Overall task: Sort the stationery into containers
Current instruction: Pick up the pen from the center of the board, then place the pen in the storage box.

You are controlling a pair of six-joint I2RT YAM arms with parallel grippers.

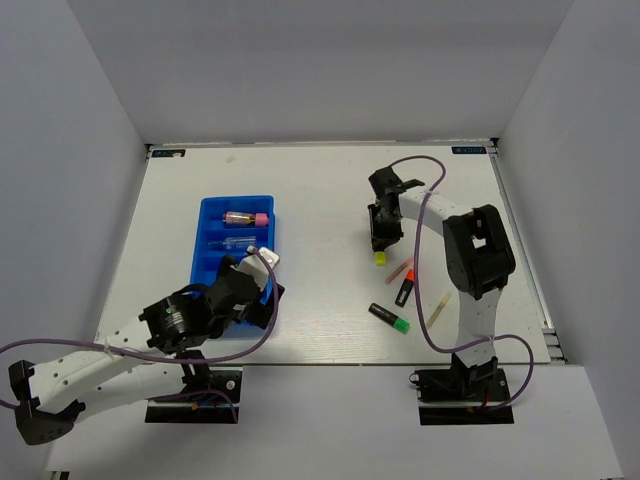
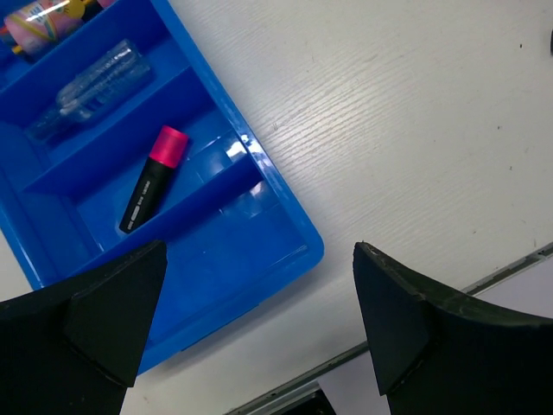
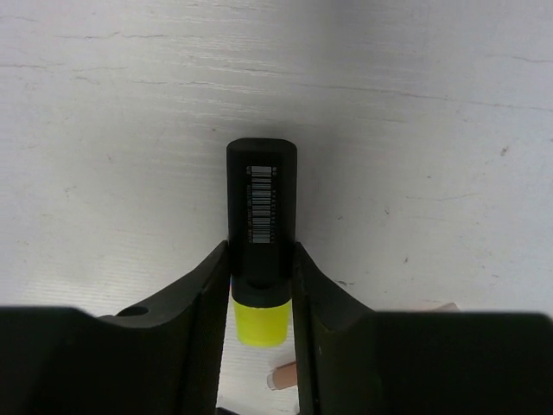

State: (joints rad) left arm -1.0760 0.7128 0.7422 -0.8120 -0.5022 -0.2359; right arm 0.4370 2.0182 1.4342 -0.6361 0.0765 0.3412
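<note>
My right gripper should next lift the black highlighter, then turn and swing across the table over one tray section, where the pink-ended highlighter already lies.
The blue tray (image 1: 212,212) lies left of centre. It holds a pink tube (image 1: 245,217), a clear bottle (image 1: 232,243) and a pink-ended highlighter (image 2: 154,179), each in its own compartment. My left gripper (image 1: 256,276) hangs open and empty over the tray's near right corner (image 2: 294,251). My right gripper (image 1: 380,235) is shut on a black highlighter with a yellow end (image 3: 262,207), right of centre. The jaws press its barrel just above the yellow end (image 1: 380,258). I cannot tell whether it is off the table.
Near the right arm lie an orange-ended highlighter (image 1: 404,290), a green-ended highlighter (image 1: 390,317), a thin pink stick (image 1: 399,271) and a beige stick (image 1: 438,308). A stick end (image 3: 283,376) shows under the right jaws. The table's front edge (image 2: 484,281) is close to the left gripper.
</note>
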